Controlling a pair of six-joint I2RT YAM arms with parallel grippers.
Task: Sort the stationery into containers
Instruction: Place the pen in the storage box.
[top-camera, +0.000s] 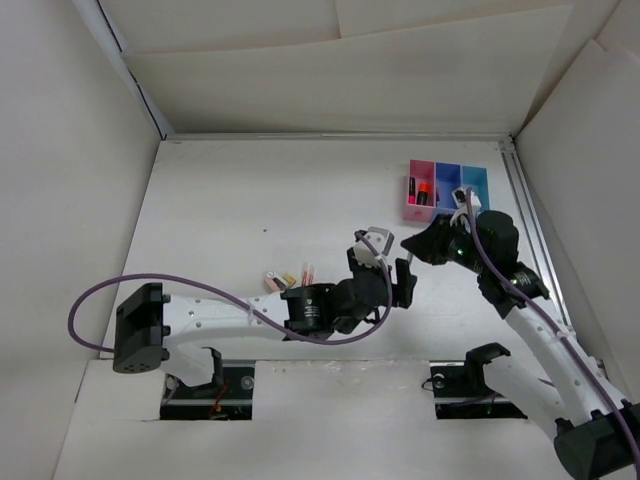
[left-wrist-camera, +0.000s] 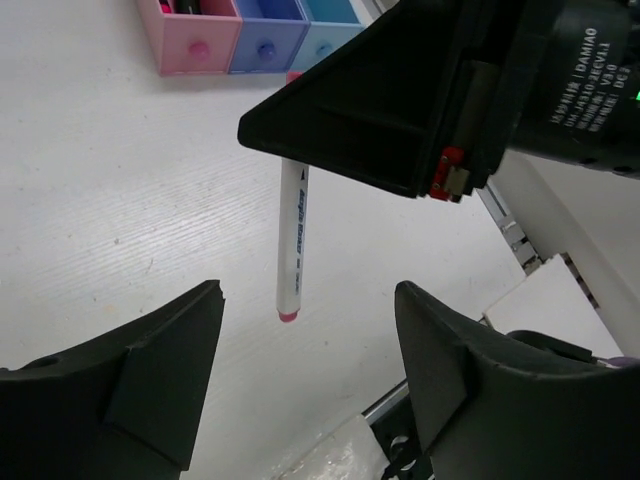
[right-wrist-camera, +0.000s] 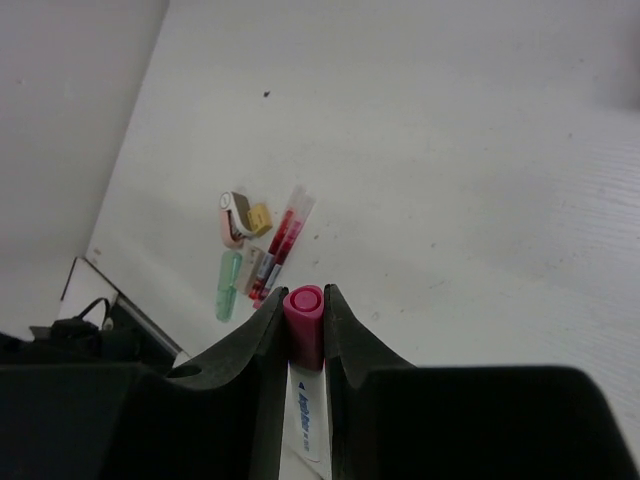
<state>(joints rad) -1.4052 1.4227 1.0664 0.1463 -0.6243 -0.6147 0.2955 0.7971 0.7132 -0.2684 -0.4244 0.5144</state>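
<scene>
Since highlighters take up the pink bin, I should move my right gripper outward over the mostly open blue bin (top-camera: 447, 181), lower the white pen into it and release.
My right gripper (right-wrist-camera: 303, 297) is shut on a white pen with a pink cap (right-wrist-camera: 304, 330) and holds it above the table; the pen's body (left-wrist-camera: 293, 235) hangs in front of my left gripper (left-wrist-camera: 308, 325), which is open and empty just below it. In the top view the right gripper (top-camera: 414, 246) and the left gripper (top-camera: 388, 268) are close together at mid table. The three joined bins (top-camera: 441, 189), pink, blue and light blue, stand at the back right; the pink bin holds highlighters (top-camera: 423, 193). Loose stationery (top-camera: 286, 280) lies front centre.
The loose pile holds red pens (right-wrist-camera: 283, 243), a green eraser (right-wrist-camera: 228, 284), a beige eraser (right-wrist-camera: 260, 216) and a pink and white piece (right-wrist-camera: 231, 214). White walls enclose the table. A metal rail (top-camera: 530, 230) runs along the right edge.
</scene>
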